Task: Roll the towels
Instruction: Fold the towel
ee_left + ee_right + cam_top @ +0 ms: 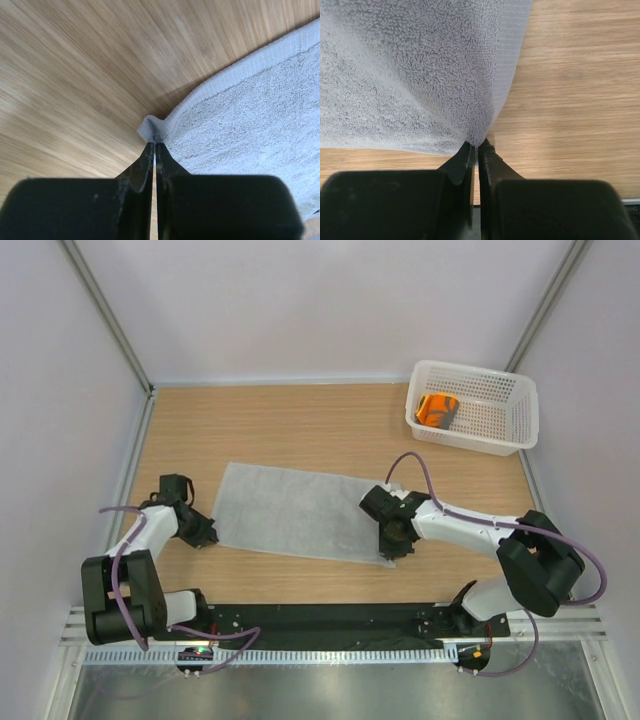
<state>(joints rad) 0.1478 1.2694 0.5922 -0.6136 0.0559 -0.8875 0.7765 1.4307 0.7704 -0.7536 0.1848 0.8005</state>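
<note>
The right gripper lifts this near corner of the towel outward toward the grey towel's far edge (358, 479) and releases next, since both near corners are pinched.
A light-grey towel (295, 510) lies spread flat on the wooden table. My left gripper (205, 536) is shut on its near-left corner; in the left wrist view the pinched corner (152, 127) bunches up just past the gripper (155, 144). My right gripper (392, 552) is shut on the near-right corner, and in the right wrist view the grey towel (420, 75) rises in a fold from the gripper (479, 146). The small orange towel (437, 410) sits rolled inside the white basket (500, 430) at the far right.
Grey walls enclose the table on the left, back and right. A black rail (320, 625) runs along the near edge between the arm bases. Bare wood lies behind the grey towel and to its right.
</note>
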